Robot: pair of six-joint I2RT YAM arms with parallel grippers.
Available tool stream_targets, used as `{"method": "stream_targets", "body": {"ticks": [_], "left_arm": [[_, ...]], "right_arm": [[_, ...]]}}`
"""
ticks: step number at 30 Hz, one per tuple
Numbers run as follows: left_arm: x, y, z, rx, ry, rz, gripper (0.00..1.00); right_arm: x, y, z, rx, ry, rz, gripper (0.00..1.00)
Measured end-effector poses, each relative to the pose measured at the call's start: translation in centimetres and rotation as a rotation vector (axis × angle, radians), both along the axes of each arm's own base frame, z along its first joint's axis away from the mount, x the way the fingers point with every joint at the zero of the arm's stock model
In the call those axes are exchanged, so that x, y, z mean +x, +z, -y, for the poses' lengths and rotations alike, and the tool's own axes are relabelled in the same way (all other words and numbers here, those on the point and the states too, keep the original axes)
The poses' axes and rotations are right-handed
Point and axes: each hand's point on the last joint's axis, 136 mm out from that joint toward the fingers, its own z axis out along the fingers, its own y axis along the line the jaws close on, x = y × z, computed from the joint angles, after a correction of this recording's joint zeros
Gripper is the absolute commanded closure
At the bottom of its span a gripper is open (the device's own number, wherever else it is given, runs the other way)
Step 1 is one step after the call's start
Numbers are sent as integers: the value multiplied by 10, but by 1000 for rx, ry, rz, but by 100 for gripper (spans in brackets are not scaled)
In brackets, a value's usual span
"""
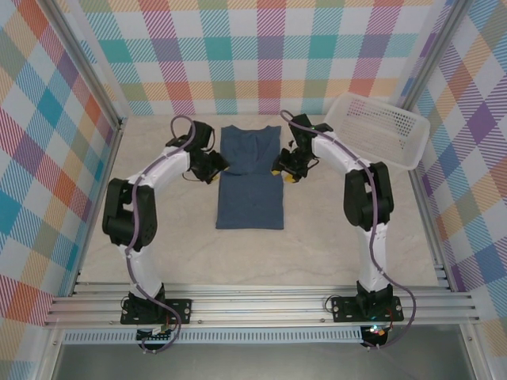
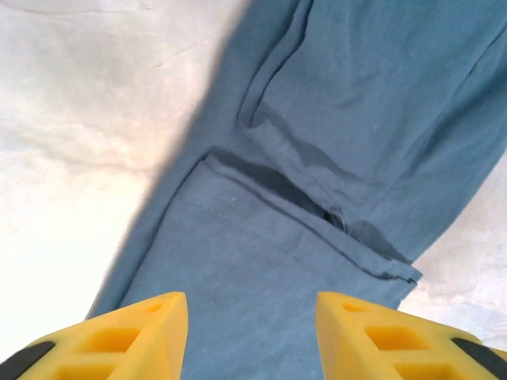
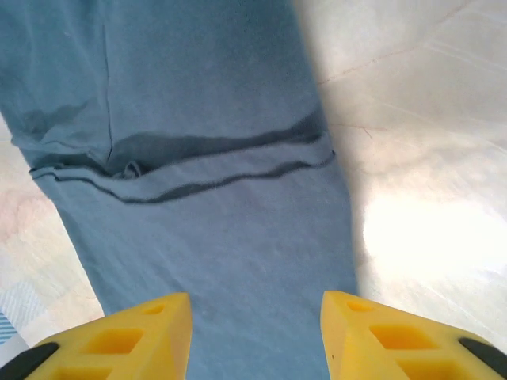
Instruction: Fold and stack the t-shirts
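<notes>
The shirt's near corner on the gripper's own side (image 1: pixel 219 226) lies flat and uncovered, so my left gripper will move back along the shirt's edge and lower onto it.
A plain slate-blue t-shirt (image 1: pixel 250 177) lies flat in the middle of the table as a long narrow rectangle, its sides folded in. A hem edge crosses it partway up, seen as a dark seam on the t-shirt (image 2: pixel 317 198) and the t-shirt (image 3: pixel 198 170). My left gripper (image 1: pixel 218 168) hovers at the shirt's left edge, open, its yellow fingers (image 2: pixel 135 332) over bare fabric. My right gripper (image 1: pixel 283 170) hovers at the shirt's right edge, also open, with yellow fingers (image 3: pixel 380 332) apart and nothing between them.
A white perforated plastic basket (image 1: pixel 380 129) sits tilted at the back right against the checkered wall. Pale tabletop (image 1: pixel 174 245) surrounds the shirt. Checkered walls close in the left, right and back sides.
</notes>
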Motion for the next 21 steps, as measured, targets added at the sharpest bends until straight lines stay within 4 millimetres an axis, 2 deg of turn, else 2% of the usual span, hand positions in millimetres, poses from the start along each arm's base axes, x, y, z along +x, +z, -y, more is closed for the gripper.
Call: {"method": "stream_targets", "body": {"ticks": [2, 3, 6, 10, 12, 16, 21], "left_arm": [[-16, 10, -6, -11, 17, 23, 66], [-29, 13, -10, -22, 29, 29, 69], [-70, 8, -16, -55, 59, -3, 70], [-106, -23, -12, -58, 48, -95, 58], [-119, -37, -9, -57, 29, -136, 56], [-142, -58, -4, -61, -4, -206, 53], [-159, -74, 1, -82, -7, -256, 51]], "right_arm": [[-13, 14, 6, 8, -5, 33, 71], [-21, 19, 8, 12, -8, 42, 73], [-52, 22, 10, 17, -3, 39, 69], [-92, -7, 7, 8, 16, -35, 60], [-112, -28, 8, 1, 15, -100, 57], [-141, -55, 15, -1, -20, -206, 54], [-158, -61, 9, 19, -39, -242, 53]]}}
